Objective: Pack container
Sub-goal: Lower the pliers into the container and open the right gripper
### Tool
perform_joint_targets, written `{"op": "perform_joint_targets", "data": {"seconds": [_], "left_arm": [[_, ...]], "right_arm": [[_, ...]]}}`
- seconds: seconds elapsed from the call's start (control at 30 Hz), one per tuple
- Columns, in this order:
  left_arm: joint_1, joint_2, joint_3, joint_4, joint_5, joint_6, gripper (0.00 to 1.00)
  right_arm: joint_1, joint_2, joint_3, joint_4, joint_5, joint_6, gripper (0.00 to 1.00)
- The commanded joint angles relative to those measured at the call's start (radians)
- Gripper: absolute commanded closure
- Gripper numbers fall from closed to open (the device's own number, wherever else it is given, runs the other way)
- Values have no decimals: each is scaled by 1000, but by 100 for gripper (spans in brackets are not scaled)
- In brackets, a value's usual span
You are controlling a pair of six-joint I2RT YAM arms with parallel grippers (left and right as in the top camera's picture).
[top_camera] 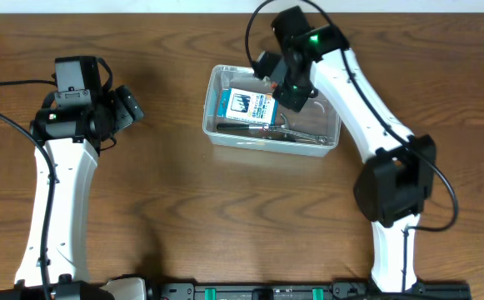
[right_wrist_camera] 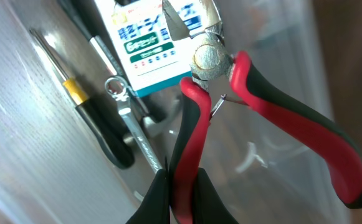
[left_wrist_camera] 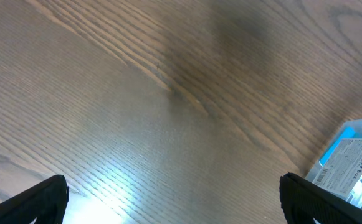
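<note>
My right gripper lowers the pliers to the container's bottom by the box [top_camera: 248, 103] and wrench next, since that place lies below, then releases the pliers' handle.
The clear plastic container [top_camera: 215, 125] sits at the table's middle back and holds a blue-and-white box [top_camera: 248, 103], a black-handled screwdriver [top_camera: 242, 130] and a metal wrench [top_camera: 304, 137]. My right gripper [top_camera: 285, 93] hovers over the container, shut on one handle of red-and-black pliers [right_wrist_camera: 243, 93]. In the right wrist view the fingers [right_wrist_camera: 179, 193] pinch the left handle, with the box [right_wrist_camera: 149, 37], screwdriver [right_wrist_camera: 84, 102] and wrench [right_wrist_camera: 131, 124] below. My left gripper [top_camera: 129, 107] is open and empty over bare wood at the left; its fingertips [left_wrist_camera: 174, 205] frame the table.
The wooden table [top_camera: 158, 208] runs all round the container. The box's edge [left_wrist_camera: 349, 165] shows at the right of the left wrist view. Black cables [top_camera: 0, 83] trail at the left and the back. The arm bases stand at the front edge.
</note>
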Motion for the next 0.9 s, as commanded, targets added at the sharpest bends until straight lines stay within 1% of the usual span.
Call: {"op": "perform_joint_targets", "data": {"seconds": [0.0, 0.1, 0.27, 0.3, 0.37, 0.4, 0.47, 0.53, 0.73, 0.87], "left_arm": [[4, -3, -6, -2, -16, 16, 2], [4, -3, -6, -2, -16, 16, 2], [4, -3, -6, -2, -16, 16, 2], [4, -3, -6, -2, -16, 17, 2], [4, -3, -6, -2, -16, 16, 2], [4, -3, -6, -2, -16, 17, 2], [4, -3, -6, -2, -16, 16, 2], [4, -3, -6, -2, -16, 16, 2], [4, -3, -6, -2, -16, 16, 2], [4, -3, -6, -2, -16, 16, 2]], "right_arm": [[-3, 26, 4, -6, -56, 10, 99], [-3, 54, 4, -13, -58, 42, 99], [-3, 99, 3, -20, -59, 42, 98], [-4, 105, 3, -20, -59, 42, 95], [-4, 119, 3, -19, -59, 43, 75], [-4, 129, 3, -19, -59, 46, 70], [-5, 138, 3, -17, -58, 53, 63], [-6, 142, 3, -16, -58, 53, 59], [-11, 127, 14, -14, -58, 80, 60], [-20, 60, 85, -47, -58, 147, 60]]}}
